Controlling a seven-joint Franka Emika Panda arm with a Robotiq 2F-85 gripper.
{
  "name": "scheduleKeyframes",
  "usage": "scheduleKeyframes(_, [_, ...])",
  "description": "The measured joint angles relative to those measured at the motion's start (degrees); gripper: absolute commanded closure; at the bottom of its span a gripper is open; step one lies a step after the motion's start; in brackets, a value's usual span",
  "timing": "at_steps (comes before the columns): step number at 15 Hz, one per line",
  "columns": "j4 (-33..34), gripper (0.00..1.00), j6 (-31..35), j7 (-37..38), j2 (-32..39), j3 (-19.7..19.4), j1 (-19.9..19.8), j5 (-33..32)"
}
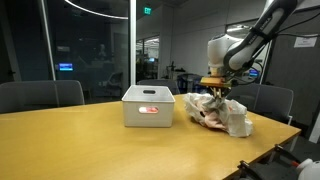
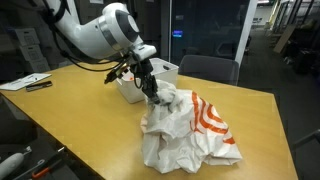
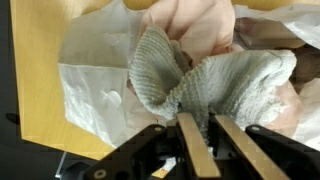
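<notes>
The gripper will next lower and shift toward the orange-printed part of the white plastic bag, as the fold of grey knitted cloth is still held above the bag.
In the wrist view my gripper (image 3: 202,120) is shut on a fold of grey knitted cloth (image 3: 210,80), which bunches up just past the fingertips. Under the cloth lies a crumpled white plastic bag (image 3: 90,85) with orange print, on the yellow-brown table (image 3: 35,90). In both exterior views the gripper (image 1: 215,88) (image 2: 150,86) hangs just over the bag (image 1: 218,112) (image 2: 195,135). The cloth can be seen there, bunched at the fingertips.
A white open box (image 1: 148,106) (image 2: 128,86) stands on the table next to the bag. Dark chairs (image 1: 40,94) line the far side of the table. Papers and a pen (image 2: 30,82) lie at one table corner.
</notes>
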Motion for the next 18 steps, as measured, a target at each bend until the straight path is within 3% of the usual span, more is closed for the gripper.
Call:
scheduleKeyframes(7, [4.20, 0.92, 0.70, -1.24, 7.03, -2.24, -0.31, 3.29])
scheduleKeyframes(13, [9.10, 0.92, -1.37, -1.41, 13.71, -6.58, -0.38, 3.85])
scheduleKeyframes(18, [11.09, 0.91, 2.86, -6.50, 18.81, -7.98, -1.73, 9.07])
